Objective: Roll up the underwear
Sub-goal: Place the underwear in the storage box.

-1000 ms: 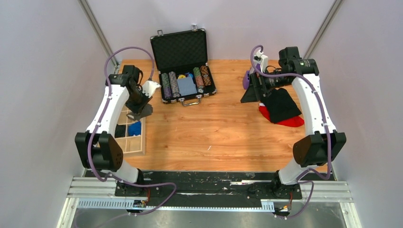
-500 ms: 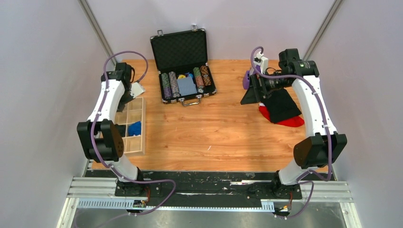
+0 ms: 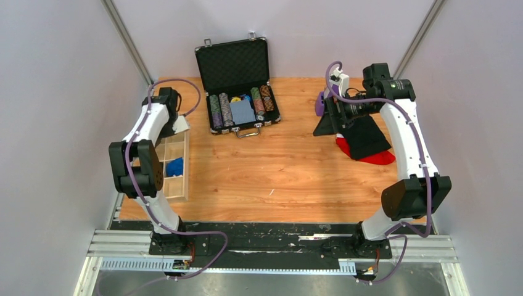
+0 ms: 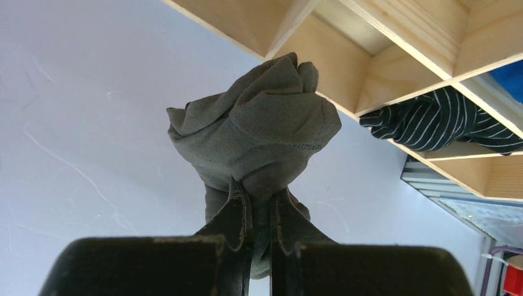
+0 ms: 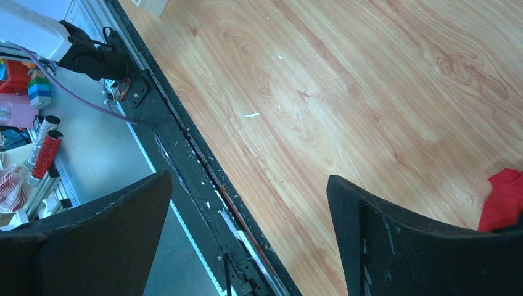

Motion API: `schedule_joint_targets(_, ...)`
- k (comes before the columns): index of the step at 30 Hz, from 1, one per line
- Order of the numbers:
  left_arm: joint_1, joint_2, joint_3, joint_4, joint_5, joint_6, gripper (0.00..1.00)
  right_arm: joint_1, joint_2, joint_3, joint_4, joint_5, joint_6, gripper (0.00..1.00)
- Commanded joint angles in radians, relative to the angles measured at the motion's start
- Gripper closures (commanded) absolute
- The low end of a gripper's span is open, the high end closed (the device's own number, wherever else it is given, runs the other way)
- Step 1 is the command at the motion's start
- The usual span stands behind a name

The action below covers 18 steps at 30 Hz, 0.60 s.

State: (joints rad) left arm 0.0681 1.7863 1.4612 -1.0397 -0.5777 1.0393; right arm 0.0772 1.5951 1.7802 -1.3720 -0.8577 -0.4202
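My left gripper moves over the wooden box's edge next, down into its empty section beside the striped cloth, and releases the underwear (image 4: 259, 129) inside that section.
The underwear (image 4: 259, 129) is a charcoal-grey cloth bunched into a tight bundle. My left gripper (image 4: 260, 209) is shut on its lower end and holds it up against the pale wall, just beside the wooden divided box (image 4: 395, 68). In the top view the left gripper (image 3: 173, 128) is over the far end of that box (image 3: 176, 185), and the arm hides the underwear. My right gripper (image 5: 247, 185) is open and empty above the table; it shows in the top view (image 3: 324, 125) right of centre.
An open black poker-chip case (image 3: 237, 86) stands at the back centre. A jet-black garment (image 3: 365, 137) lies on a red garment (image 3: 376, 158) at the right. The box holds a blue cloth (image 3: 174, 166) and a striped cloth (image 4: 444, 120).
My left arm has swung back and to the left with the underwear, from the box's inner side to its far end near the wall. The right arm has barely moved.
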Motion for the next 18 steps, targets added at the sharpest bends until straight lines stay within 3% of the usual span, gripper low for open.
schedule_joint_targets(1,0.005,-0.017,-0.033,0.026,-0.006,0.021,1.00,0.002,-0.042,-0.024,0.006,0.027,-0.002,0.00)
schedule_joint_targets(8,0.005,-0.050,-0.146,0.075,0.009,0.003,1.00,0.001,-0.047,-0.042,0.007,0.030,-0.003,0.00)
schedule_joint_targets(18,0.005,-0.003,-0.163,0.142,0.086,-0.040,1.00,0.001,-0.058,-0.088,0.010,0.022,0.000,0.00)
